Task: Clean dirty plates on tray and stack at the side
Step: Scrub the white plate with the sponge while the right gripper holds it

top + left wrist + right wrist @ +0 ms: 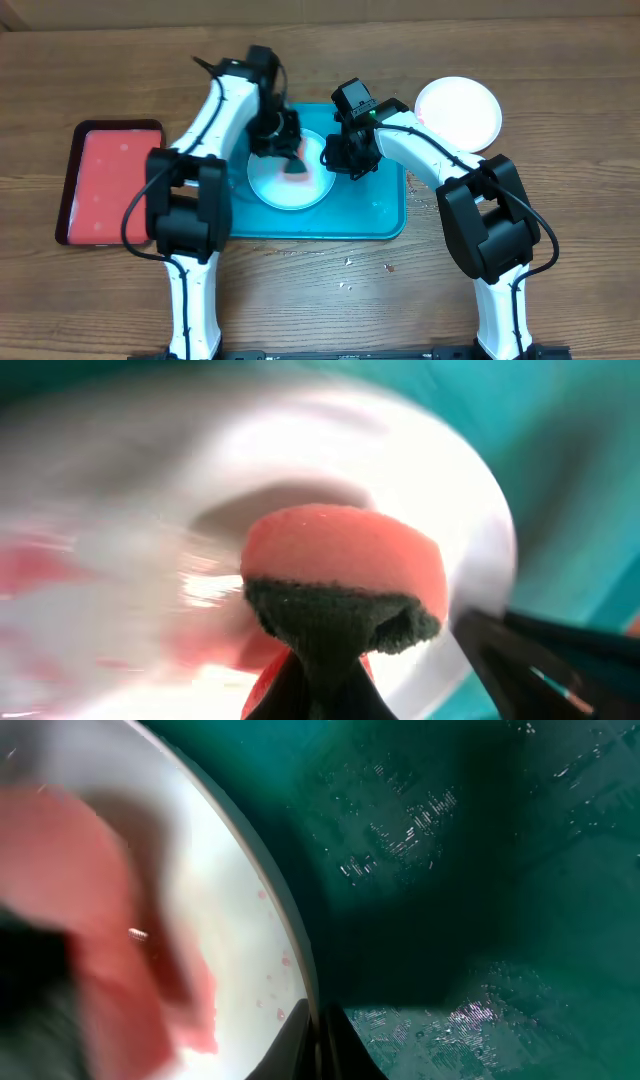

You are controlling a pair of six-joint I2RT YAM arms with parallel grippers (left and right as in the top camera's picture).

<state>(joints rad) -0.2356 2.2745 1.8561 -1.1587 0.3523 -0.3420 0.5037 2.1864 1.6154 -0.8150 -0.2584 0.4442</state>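
My left gripper next needs to lift off the plate, move left in the overhead view and lower over the red tray (118, 182) to release the sponge, where nothing else lies in the red liquid.
A pale plate (278, 186) lies on the teal tray (372, 216). My left gripper (288, 150) is shut on a pink sponge (297, 166) with a dark scrub side, and the sponge is just above the plate. In the left wrist view the sponge (345, 560) sits over the plate (430, 480), which carries blurred red smears at the left. My right gripper (338, 160) is shut on the plate's right rim. In the right wrist view its jaws (322, 1032) pinch the rim of the plate (245, 910) over the wet tray (480, 870), with the blurred sponge (90, 930) at the left.
A white plate (458, 112) rests on the wooden table past the tray's right rear corner. A red tray (108, 182) with a dark rim lies at the left. Small crumbs (347, 263) dot the table in front of the teal tray.
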